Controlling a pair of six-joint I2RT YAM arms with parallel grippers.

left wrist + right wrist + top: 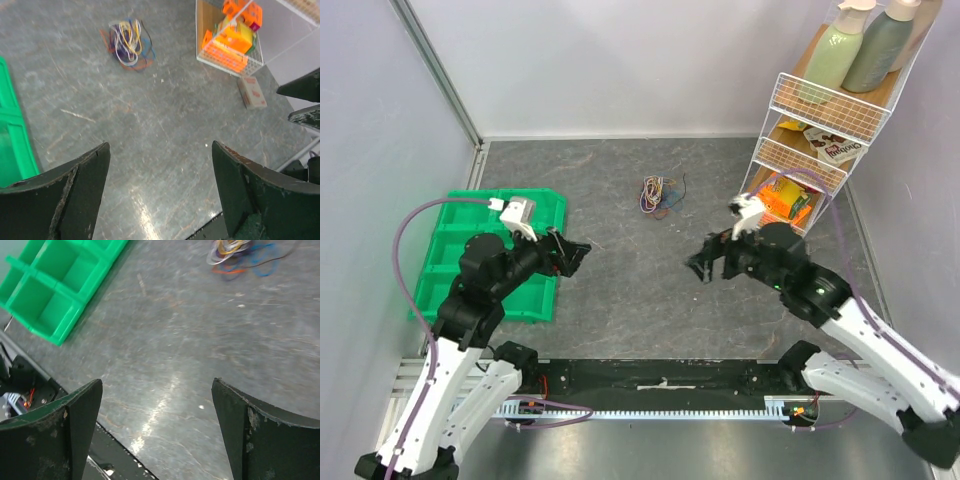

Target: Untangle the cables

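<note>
The robot will next move its left gripper outward and down onto the orange cable at the bundle's tray side (643,195), because that is outward of the gripper's open fingers and below them.
The cables (657,194) lie as one small tangled bundle of thin purple, yellow, orange, white and black wires on the grey table, at the back middle. The bundle also shows in the left wrist view (128,43) and at the top of the right wrist view (235,254). My left gripper (575,255) is open and empty, hovering near-left of the bundle; its jaws stand wide apart in the left wrist view (160,165). My right gripper (705,263) is open and empty, near-right of the bundle, its jaws also wide apart (157,405).
A green compartment tray (455,230) lies at the left under my left arm. A white wire shelf rack (815,130) with bottles, packets and orange boxes stands at the back right. A small box (251,92) lies on the table by the rack.
</note>
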